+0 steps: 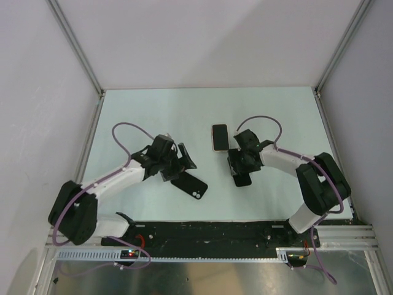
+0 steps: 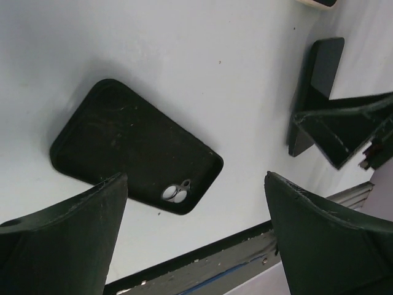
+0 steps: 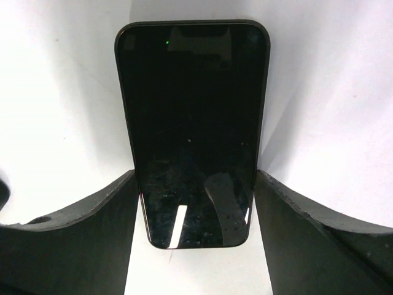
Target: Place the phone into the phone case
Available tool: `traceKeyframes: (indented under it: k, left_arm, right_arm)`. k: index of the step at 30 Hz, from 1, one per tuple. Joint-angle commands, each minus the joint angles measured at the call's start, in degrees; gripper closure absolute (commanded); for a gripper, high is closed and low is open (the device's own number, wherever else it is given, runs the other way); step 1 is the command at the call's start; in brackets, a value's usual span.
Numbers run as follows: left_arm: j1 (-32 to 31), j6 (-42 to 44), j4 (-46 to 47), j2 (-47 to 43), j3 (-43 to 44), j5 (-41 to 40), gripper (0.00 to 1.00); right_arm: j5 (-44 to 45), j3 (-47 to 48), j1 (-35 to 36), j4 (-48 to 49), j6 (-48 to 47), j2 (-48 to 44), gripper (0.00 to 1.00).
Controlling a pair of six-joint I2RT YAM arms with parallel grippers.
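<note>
My left gripper moves across from the phone case (image 1: 190,185) onto the phone's far end (image 1: 232,155) next, since that lies to the gripper's right in the top view.
The black phone case (image 1: 190,185) lies open side up on the white table, its camera hole toward the near edge. It fills the left of the left wrist view (image 2: 136,147). My left gripper (image 1: 178,161) hovers just above and left of it, open and empty (image 2: 196,184). The black phone (image 1: 242,176) lies screen up between the fingers of my right gripper (image 1: 241,168). In the right wrist view both fingers press against the long sides of the phone (image 3: 193,123), gripping its lower part (image 3: 194,178). The phone also shows in the left wrist view (image 2: 316,86).
A second phone with a cream rim (image 1: 219,137) lies flat behind the right gripper. The black front rail (image 1: 209,232) runs along the table's near edge. Grey walls enclose the table (image 1: 153,110) on three sides.
</note>
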Motion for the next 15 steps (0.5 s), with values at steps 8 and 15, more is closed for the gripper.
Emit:
traceKeyframes:
  k: [8, 15]
  left_arm:
    - [-4.13, -9.85, 9.77, 16.20, 11.08, 3.56, 0.11]
    - [-5.65, -12.92, 11.75, 23.64, 15.89, 4.80, 0.18]
  right_arm:
    - [-11.41, -11.28, 5.09, 3.92, 9.89, -1.43, 0.51]
    - [-12.46, -14.02, 5.68, 5.32, 11.89, -5.49, 0.51]
